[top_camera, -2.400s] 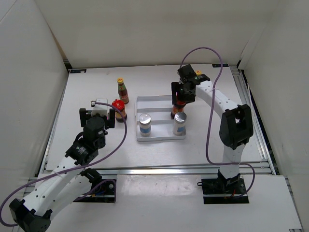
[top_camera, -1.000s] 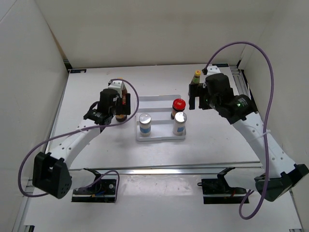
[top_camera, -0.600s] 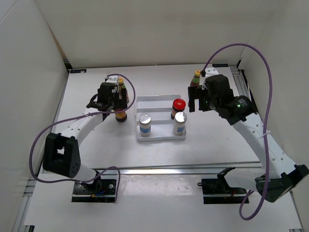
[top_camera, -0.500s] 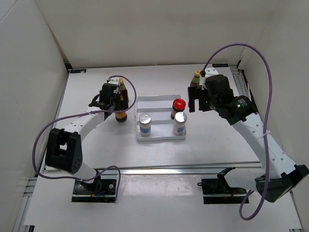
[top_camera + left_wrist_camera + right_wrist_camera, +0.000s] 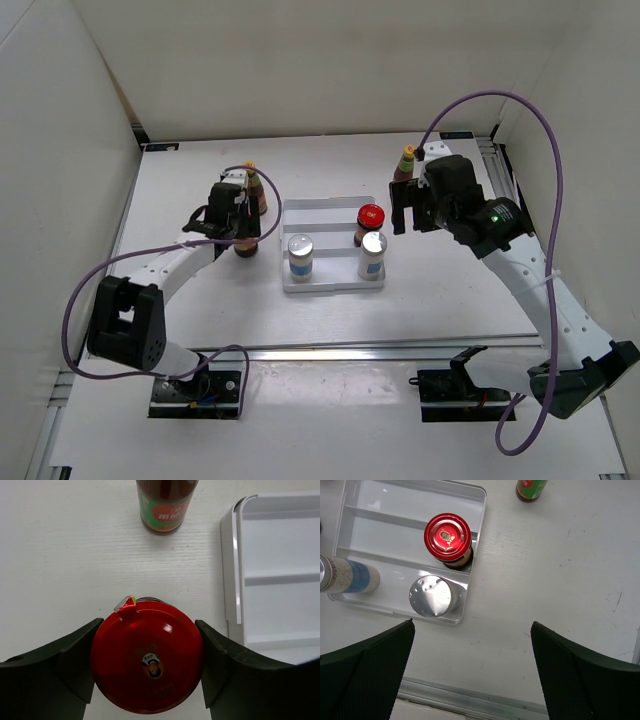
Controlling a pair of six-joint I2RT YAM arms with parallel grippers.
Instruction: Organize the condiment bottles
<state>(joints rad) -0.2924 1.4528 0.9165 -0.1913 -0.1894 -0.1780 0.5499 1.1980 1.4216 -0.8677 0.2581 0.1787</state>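
Observation:
The left gripper lifts, turns, moves over the tray's side and lowers into the middle row's empty end next, since the other red-lidded jar stands in that row.
In the left wrist view my left gripper is shut on a squat red-lidded jar, both fingers pressed to the lid's sides; from above that gripper covers the jar, left of the tray. A slim yellow-capped sauce bottle stands just behind. In the white ridged tray stand two silver-capped shakers and a second red-lidded jar. My right gripper hangs open and empty, right of the tray. Another slim sauce bottle stands behind it.
White walls enclose the table on three sides. An aluminium rail runs along the near edge and another along the right side. The tray's left wall lies close beside my left gripper's right finger.
My left gripper has moved from left of the red-lidded jar down over it and closed on its lid. The right arm has risen and moved to the right, opening its gripper.

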